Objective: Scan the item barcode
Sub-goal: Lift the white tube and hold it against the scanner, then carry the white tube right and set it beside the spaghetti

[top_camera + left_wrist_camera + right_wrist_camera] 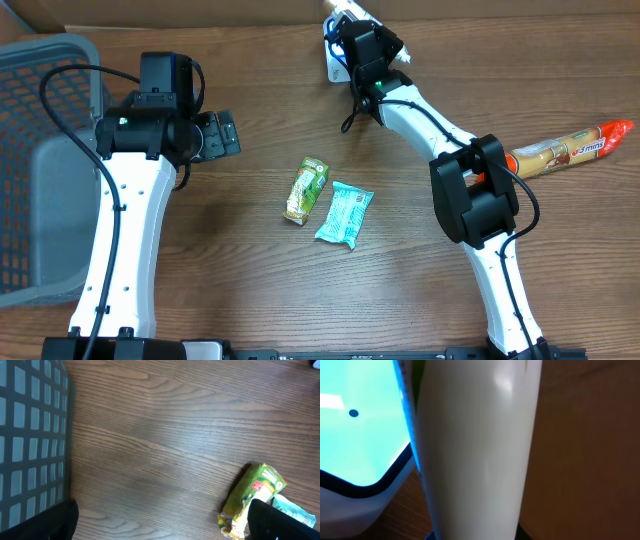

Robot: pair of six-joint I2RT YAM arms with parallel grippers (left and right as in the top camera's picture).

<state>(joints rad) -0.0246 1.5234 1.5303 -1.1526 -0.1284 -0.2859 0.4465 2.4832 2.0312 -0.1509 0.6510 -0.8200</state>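
I will swing my right gripper right in the overhead view, to the bare wood by the orange-tipped tube, then lower and release the item.
My right gripper (366,47) is at the far edge of the table, shut on a white tapered item (475,450) that fills the right wrist view. Overhead, the item's white ends (347,9) stick out on either side of the gripper. Just left of it is the white and blue scanner (334,62), whose bright cyan panel (360,420) shows beside the item. The barcode is not visible. My left gripper (222,135) hangs open over bare wood at the left, and its dark fingertips (274,522) show at the bottom corners of the left wrist view.
A green packet (306,189) and a teal packet (345,214) lie side by side mid-table; the green packet (252,497) also shows beside my left gripper's right finger. An orange-tipped tube (570,148) lies at the right. A grey basket (40,150) stands at the left edge.
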